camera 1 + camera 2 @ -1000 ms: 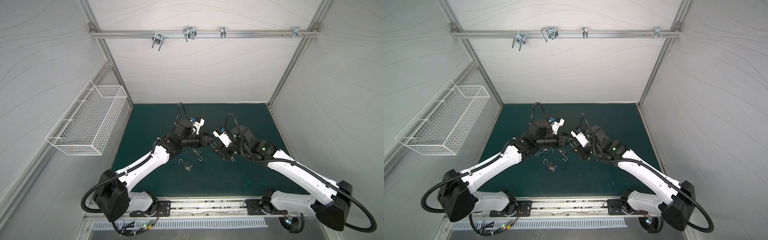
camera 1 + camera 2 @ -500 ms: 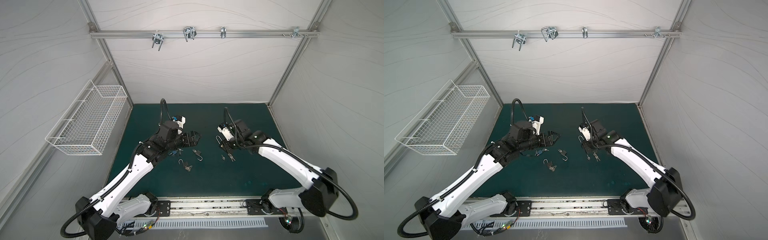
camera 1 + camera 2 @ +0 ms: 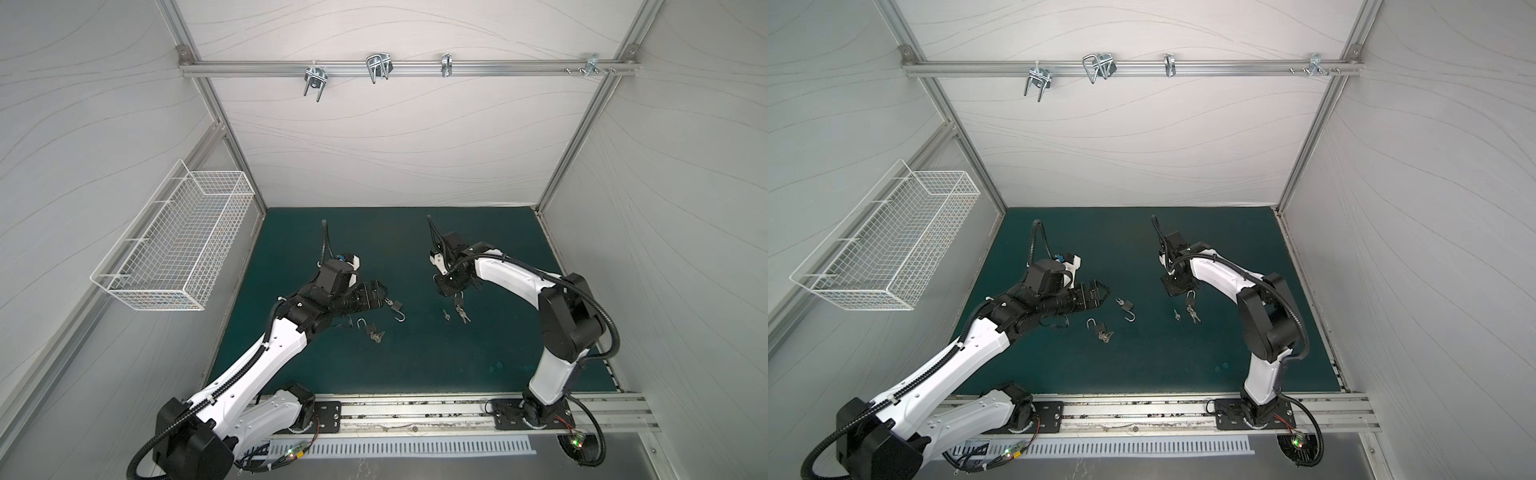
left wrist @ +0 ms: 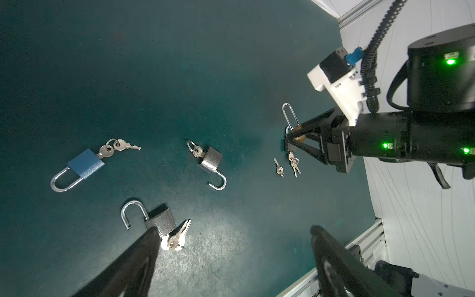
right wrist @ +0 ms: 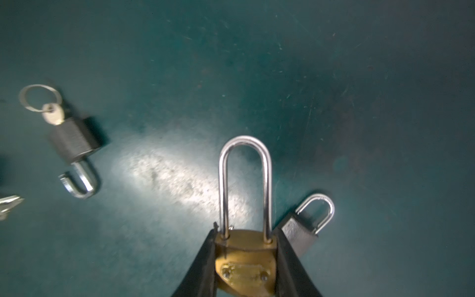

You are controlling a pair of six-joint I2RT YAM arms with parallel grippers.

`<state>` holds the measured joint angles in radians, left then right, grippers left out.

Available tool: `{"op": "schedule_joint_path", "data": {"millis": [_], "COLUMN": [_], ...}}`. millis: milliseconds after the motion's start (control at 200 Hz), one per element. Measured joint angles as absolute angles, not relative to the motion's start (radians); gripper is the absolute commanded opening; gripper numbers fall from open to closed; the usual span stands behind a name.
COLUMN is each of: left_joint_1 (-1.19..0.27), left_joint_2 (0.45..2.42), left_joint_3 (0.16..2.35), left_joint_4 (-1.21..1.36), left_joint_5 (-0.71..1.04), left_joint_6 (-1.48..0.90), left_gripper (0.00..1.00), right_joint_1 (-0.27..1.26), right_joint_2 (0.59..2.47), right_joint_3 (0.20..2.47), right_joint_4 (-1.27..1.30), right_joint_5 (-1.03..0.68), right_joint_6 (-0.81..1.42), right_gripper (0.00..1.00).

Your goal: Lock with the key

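My right gripper needs to move down next to the bare mat beside the grey closed padlock and let go of the brass padlock, because that clear spot is below my gripper.
My right gripper is shut on a brass padlock whose long steel shackle is pushed in on both legs. It holds the padlock low over the green mat, right of centre in both top views. I see no key in the brass padlock. A single loose key and one small key bunch lie on the mat just under that gripper. My left gripper is open and empty, hovering left of centre above a dark padlock.
The dark padlock has an open shackle and keys. Near it lie a grey open padlock with a key in it and a blue shut padlock with keys. Another grey shut padlock lies beside my right fingers. A wire basket hangs on the left wall.
The two grippers met at the middle a second ago and have drawn apart. The left one opened and pulled back left. The right one carried the brass padlock rightward.
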<state>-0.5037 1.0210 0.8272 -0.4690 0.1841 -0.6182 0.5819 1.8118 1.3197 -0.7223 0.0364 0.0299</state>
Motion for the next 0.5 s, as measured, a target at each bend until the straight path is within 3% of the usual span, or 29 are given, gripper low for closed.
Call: {"op": "schedule_joint_path", "data": {"millis": [500], "left_joint_1": [-0.450], "left_joint_2": [1.008], "left_joint_3": [0.739], "left_joint_4": [-0.323], "left_joint_5": [0.293], "left_joint_6": [-0.736], "left_gripper": [0.93], "right_joint_1": [0.578], "right_joint_2": [1.967], "right_joint_3": [1.395], "right_joint_4": [-0.734], "right_joint_5": [0.080], "right_joint_6": [0.002], "right_gripper": [0.00]}}
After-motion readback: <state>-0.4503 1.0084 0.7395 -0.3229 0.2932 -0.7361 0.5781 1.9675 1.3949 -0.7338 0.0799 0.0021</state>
